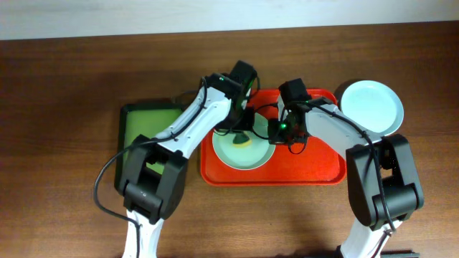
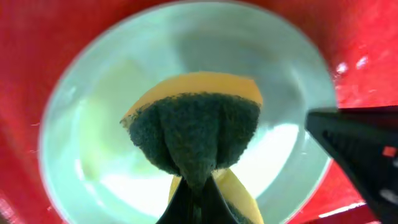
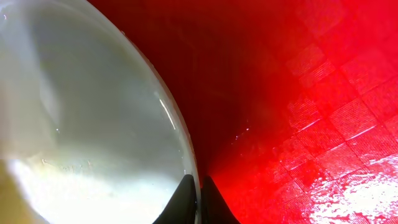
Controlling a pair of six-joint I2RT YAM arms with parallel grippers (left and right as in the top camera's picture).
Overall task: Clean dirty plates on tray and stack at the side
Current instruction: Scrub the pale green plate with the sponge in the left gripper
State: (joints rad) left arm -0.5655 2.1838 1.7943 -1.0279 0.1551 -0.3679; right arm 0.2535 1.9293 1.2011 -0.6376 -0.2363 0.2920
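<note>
My right gripper will next move its plate up, to the right in the overhead view, and then down onto the pale blue plate (image 1: 371, 106), because that plate is beside the tray.
A pale mint plate (image 1: 231, 155) lies on the left part of the red tray (image 1: 310, 162). My left gripper (image 1: 241, 132) is shut on a yellow sponge with a dark green scouring face (image 1: 242, 141) and holds it over the plate's middle. In the left wrist view the sponge (image 2: 196, 134) fills the centre above the plate (image 2: 93, 130), held by the jaws (image 2: 196, 200). My right gripper (image 1: 275, 136) is shut on the plate's right rim; the right wrist view shows its jaws (image 3: 199, 186) pinching the rim (image 3: 177, 134) above the tray (image 3: 311, 112). A pale blue plate (image 1: 371, 106) sits on the table right of the tray.
A smaller dark-rimmed green tray (image 1: 147, 122) lies left of the red tray, under the left arm. The right finger (image 2: 364, 149) shows as a black shape at the plate's edge in the left wrist view. The wooden table extends all round.
</note>
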